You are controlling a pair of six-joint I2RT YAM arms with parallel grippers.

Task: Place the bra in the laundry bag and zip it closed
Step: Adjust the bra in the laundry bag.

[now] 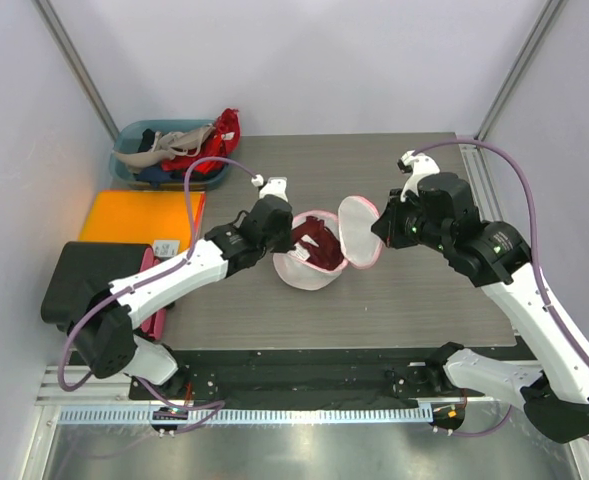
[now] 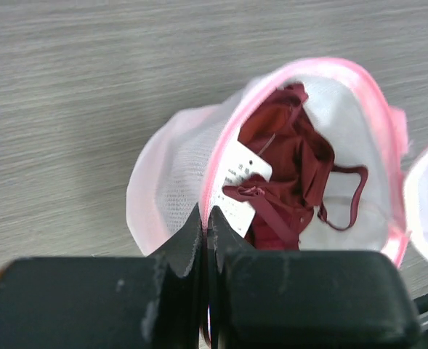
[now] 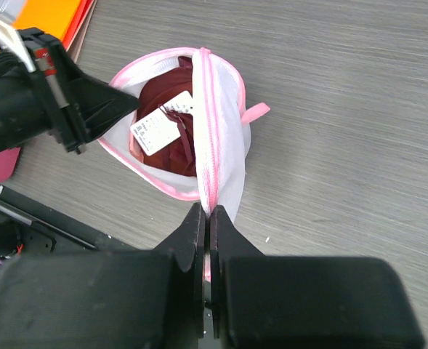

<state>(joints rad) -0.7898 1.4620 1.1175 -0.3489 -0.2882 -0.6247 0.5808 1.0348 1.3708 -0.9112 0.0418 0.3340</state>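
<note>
I will move the bag's lid to the left in the top view with my right gripper next, over the uncovered bra, and let go of it, because the bag's opening (image 1: 317, 243) (image 3: 164, 120) is that way.
The white mesh laundry bag (image 1: 309, 275) with pink zip trim lies open at the table's middle, its round lid flap (image 1: 359, 228) standing up on the right. The dark red bra (image 1: 314, 245) sits inside it, with a white tag (image 2: 244, 182) on top. My left gripper (image 1: 286, 232) is shut on the bag's pink left rim (image 2: 217, 156). My right gripper (image 1: 377, 235) is shut on the lid's pink zip edge (image 3: 212, 131). In the right wrist view the bra (image 3: 159, 94) shows in the bag's mouth, and the left gripper's fingers (image 3: 108, 102) reach in from the left.
A teal bin (image 1: 134, 135) of clothes stands at the back left corner. An orange board (image 1: 139, 218) and a black block (image 1: 79, 275) lie left of the table. A small pink pull tab (image 3: 256, 111) sticks out from the bag's far side.
</note>
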